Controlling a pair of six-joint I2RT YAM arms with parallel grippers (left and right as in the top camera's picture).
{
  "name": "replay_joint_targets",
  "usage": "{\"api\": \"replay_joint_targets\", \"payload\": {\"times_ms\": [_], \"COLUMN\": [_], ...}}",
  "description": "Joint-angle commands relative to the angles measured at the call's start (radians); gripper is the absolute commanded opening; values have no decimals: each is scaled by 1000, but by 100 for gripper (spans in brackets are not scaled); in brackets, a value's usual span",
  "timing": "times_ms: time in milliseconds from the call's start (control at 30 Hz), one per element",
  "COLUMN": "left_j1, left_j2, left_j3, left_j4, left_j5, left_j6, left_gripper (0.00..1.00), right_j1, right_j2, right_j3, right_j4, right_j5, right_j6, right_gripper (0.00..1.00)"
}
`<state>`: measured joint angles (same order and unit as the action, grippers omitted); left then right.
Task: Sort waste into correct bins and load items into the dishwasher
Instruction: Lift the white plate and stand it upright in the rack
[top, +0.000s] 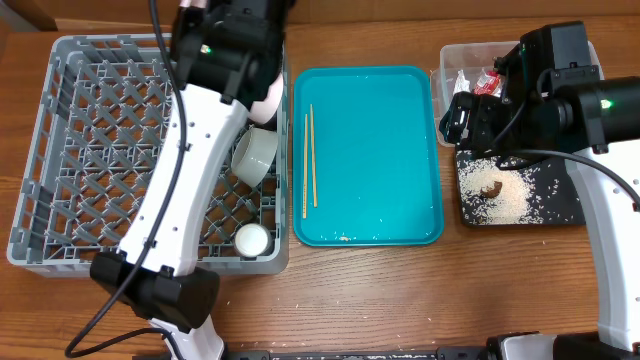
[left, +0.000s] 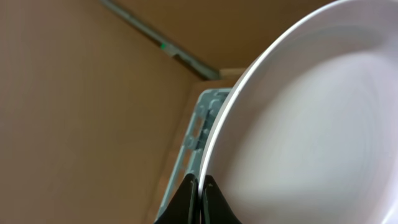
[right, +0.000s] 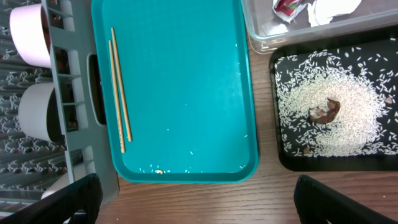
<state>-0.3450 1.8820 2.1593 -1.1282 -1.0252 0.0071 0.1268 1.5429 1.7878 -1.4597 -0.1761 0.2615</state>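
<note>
I should next move my left gripper down into the far part of the rack, beside the bowls, and let go of the plate's rim, because the pale bowls fill only the rack's side by the teal tray.
My left gripper (left: 200, 186) is shut on the rim of the pale round plate (left: 298, 124), holding it on edge over the right side of the grey dishwasher rack (top: 60, 150). From overhead, only a pinkish sliver of the plate (top: 272, 96) shows under the left arm. A bowl (top: 255, 155) and a small white cup (top: 250, 238) sit in the rack. Two chopsticks (right: 118, 87) lie on the teal tray (right: 186, 81). My right gripper (right: 199, 205) hangs open and empty, high above the tray's near edge. The clear tub (right: 261, 31) holds the wrapper (right: 287, 7) and white paper (right: 329, 7). Rice (right: 354, 93) and a brown lump (right: 324, 111) lie in the black tray (right: 273, 112).
A few rice grains and a small crumb (right: 159, 170) remain at the teal tray's near edge. The rack's wall (right: 68, 93) stands right against the tray's left side, with two pale bowls (right: 34, 34) behind it. Bare wooden table (right: 199, 199) lies in front of the tray.
</note>
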Motion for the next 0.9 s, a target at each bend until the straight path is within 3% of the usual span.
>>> {"api": "replay_joint_targets", "payload": {"times_ms": [0, 533, 867], "left_j1": [50, 143, 150], "left_j2": [11, 13, 77], "left_j3": [-55, -320, -349], "left_j4": [25, 326, 381], "left_j5": [-51, -60, -61], "left_j6": [-23, -14, -34], "left_gripper": [4, 4, 4], "right_j1": [1, 1, 1], "right_j2": [-13, -13, -13], "right_j3": [12, 12, 12], "right_j4": [3, 3, 3], "right_j5": [4, 4, 4], "right_j6": [-1, -1, -1], "right_gripper": [100, 100, 100]}}
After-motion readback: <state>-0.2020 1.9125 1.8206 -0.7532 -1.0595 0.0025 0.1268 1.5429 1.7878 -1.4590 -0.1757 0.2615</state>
